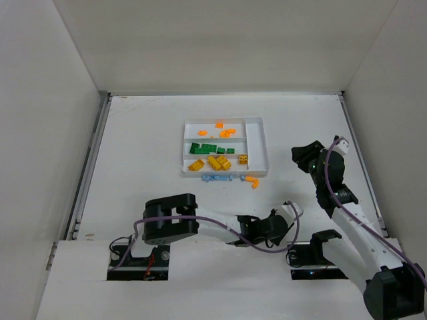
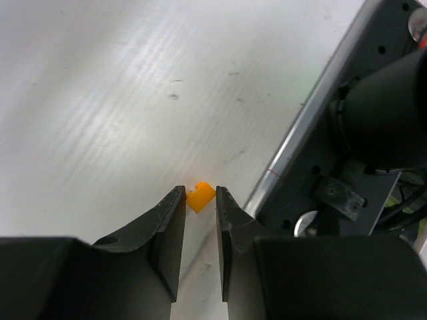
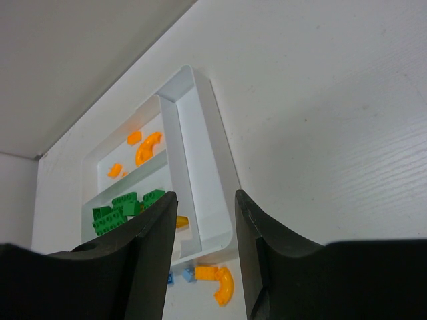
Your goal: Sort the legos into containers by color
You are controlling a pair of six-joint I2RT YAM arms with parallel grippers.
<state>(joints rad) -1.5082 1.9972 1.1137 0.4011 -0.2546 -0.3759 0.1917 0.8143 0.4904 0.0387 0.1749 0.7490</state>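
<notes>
My left gripper rises next and carries the small orange brick outward to release it over the tray's far section point(image 1: 209, 127), since orange bricks lie there.
My left gripper point(image 2: 199, 192) is low over the table, its fingertips closed against both sides of a tiny orange brick point(image 2: 200, 197). In the top view this gripper point(image 1: 292, 212) is at the near right, by the right arm's base. The white tray point(image 1: 261, 143) holds orange bricks point(image 1: 223, 131) in the far section, green bricks point(image 1: 212, 149) in the middle, and yellow bricks point(image 1: 217, 162) in the near one. My right gripper point(image 1: 305, 157) is open and empty, right of the tray point(image 3: 200, 167).
Light blue bricks point(image 1: 217, 178) and an orange curved brick point(image 1: 252, 181) lie on the table just in front of the tray; the curved one also shows in the right wrist view point(image 3: 225, 287). The right arm's dark base plate point(image 2: 347, 133) is close beside my left gripper.
</notes>
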